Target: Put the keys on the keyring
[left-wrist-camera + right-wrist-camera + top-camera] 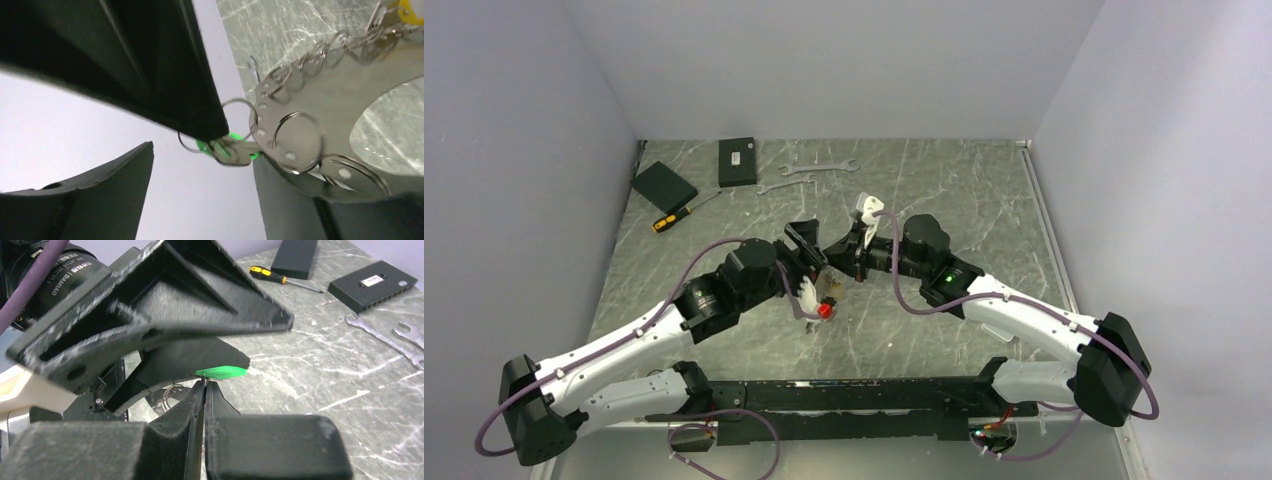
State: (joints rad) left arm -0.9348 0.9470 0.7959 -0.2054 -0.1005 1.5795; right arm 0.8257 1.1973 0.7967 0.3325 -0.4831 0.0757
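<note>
The right gripper should carry the keys outward and down next and release them on the clear tabletop short of the wrenches, below and outward of it.
The keys (235,152), silvery with a bright green tag (221,372), hang in the air between the two grippers. My right gripper (204,386) is shut on them at its very tip, and that tip comes into the left wrist view as a black wedge from above. My left gripper (200,172) is open, with the keys up near its fingertips. The keyring (330,95), a wide metal ring plate with holes and several split rings, lies against the left gripper's right finger (290,200). In the top view both grippers (806,245) (856,262) meet at mid-table.
Two silver wrenches (819,168) (779,186) lie at the back. A screwdriver with a yellow and black handle (674,215) and two black boxes (737,161) (663,184) sit at the back left. White walls close the table on three sides.
</note>
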